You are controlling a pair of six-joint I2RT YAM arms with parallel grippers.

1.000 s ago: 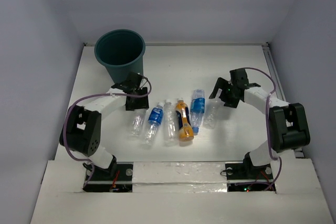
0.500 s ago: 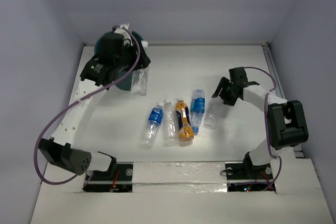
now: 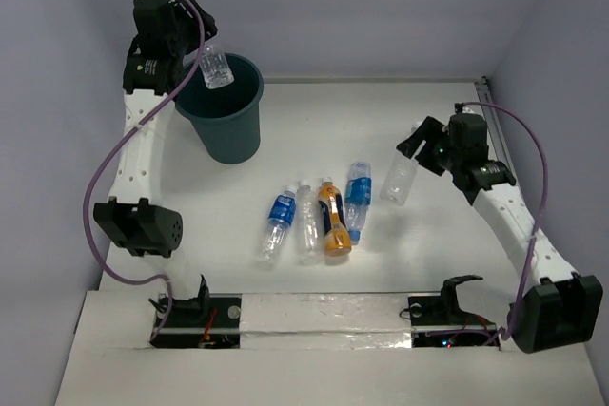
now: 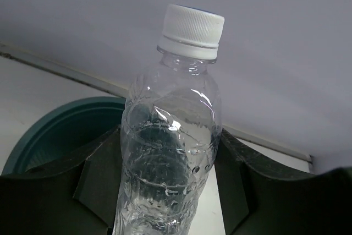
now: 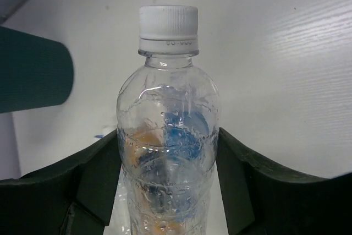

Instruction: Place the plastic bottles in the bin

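Observation:
Next, my right gripper rises and swings its bottle over the bin's opening point(image 3: 226, 92), then releases it. That opening lies far to the gripper's left in the top view.
My left gripper point(image 3: 197, 52) is shut on a clear bottle point(image 3: 216, 67) and holds it over the mouth of the dark teal bin point(image 3: 224, 125); in the left wrist view the bottle point(image 4: 170, 152) sits between the fingers with the bin's rim point(image 4: 60, 136) below. My right gripper point(image 3: 419, 147) is shut on another clear bottle point(image 3: 400, 178), lifted above the table; it fills the right wrist view point(image 5: 168, 152). On the table lie a blue-labelled bottle point(image 3: 277, 221), a clear bottle point(image 3: 307, 223), the orange bottle point(image 3: 333, 221) and a second blue-labelled bottle point(image 3: 356, 199).
White walls close the table at the back and both sides. The bin stands at the back left corner. The arm bases are at the near edge.
My left arm has lifted its clear bottle from the table up over the bin's mouth. My right gripper has closed on the clear bottle at the right and raised it.

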